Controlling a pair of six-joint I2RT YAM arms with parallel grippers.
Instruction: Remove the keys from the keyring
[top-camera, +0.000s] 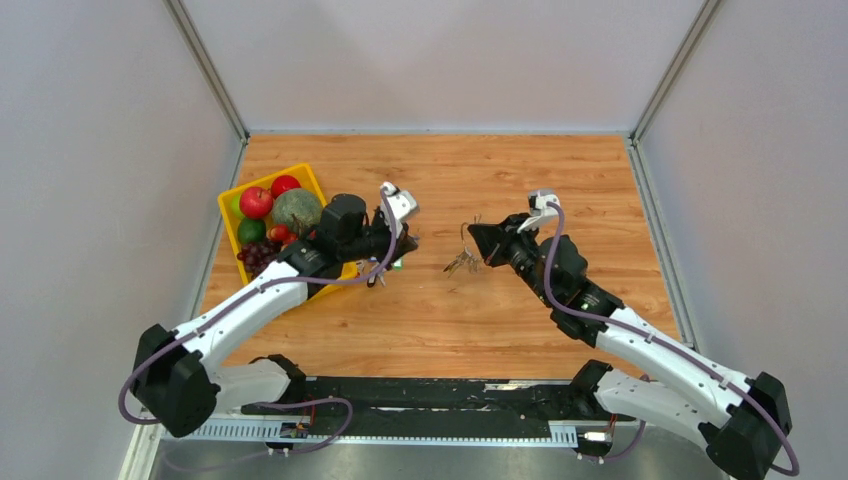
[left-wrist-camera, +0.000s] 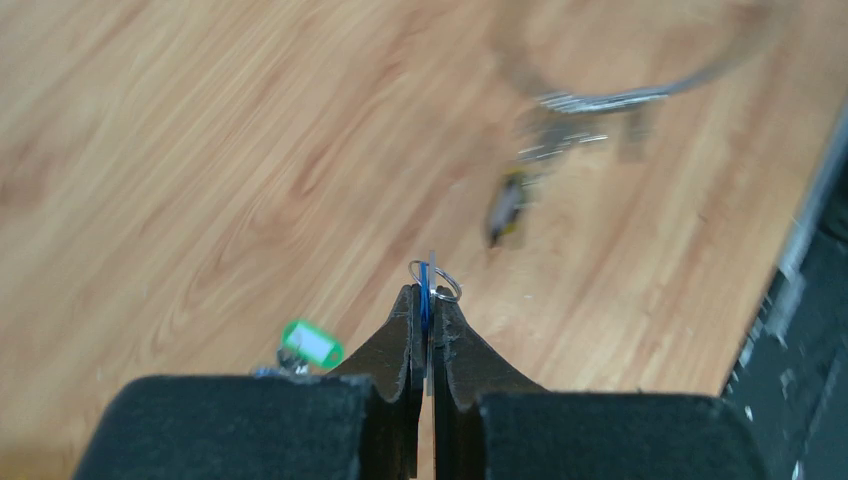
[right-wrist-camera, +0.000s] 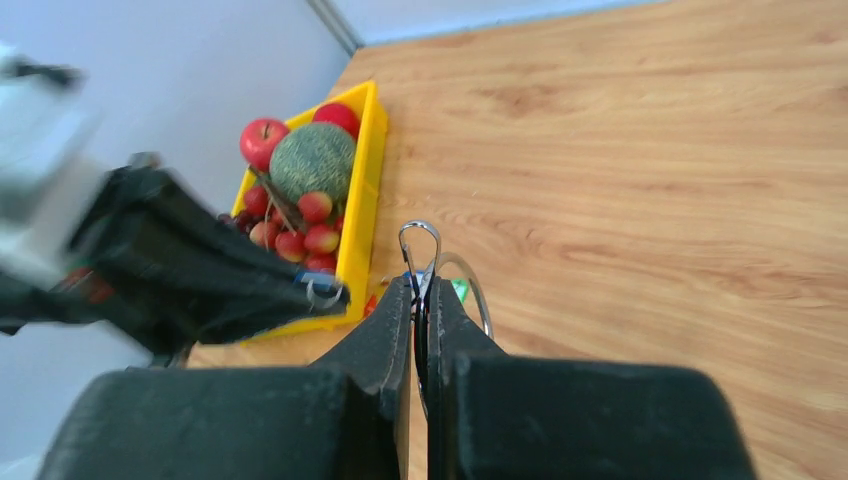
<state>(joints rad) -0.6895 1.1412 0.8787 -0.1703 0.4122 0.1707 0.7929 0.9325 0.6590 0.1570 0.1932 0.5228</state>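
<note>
I will next move my right gripper down and outward to the bare wood and release the keyring (right-wrist-camera: 420, 238), because that spot is clear of the loose keys beside the basket.
My left gripper (top-camera: 404, 246) (left-wrist-camera: 428, 296) is shut on a blue-headed key (left-wrist-camera: 424, 280) with a small metal ring on it, held above the table. A green-tagged key (left-wrist-camera: 311, 343) lies on the wood below it and also shows in the top view (top-camera: 397, 265). My right gripper (top-camera: 479, 239) (right-wrist-camera: 421, 286) is shut on the keyring (right-wrist-camera: 420, 238), a thin silver wire loop held above the table. Several keys (top-camera: 460, 263) dangle from the loop. In the left wrist view the keyring (left-wrist-camera: 620, 96) and a yellow-and-black key (left-wrist-camera: 507, 206) look blurred.
A yellow fruit basket (top-camera: 229, 204) (right-wrist-camera: 364, 190) with apples, grapes and a melon stands at the left, close behind the left arm. Grey walls enclose the wooden table (top-camera: 560, 180) on three sides.
</note>
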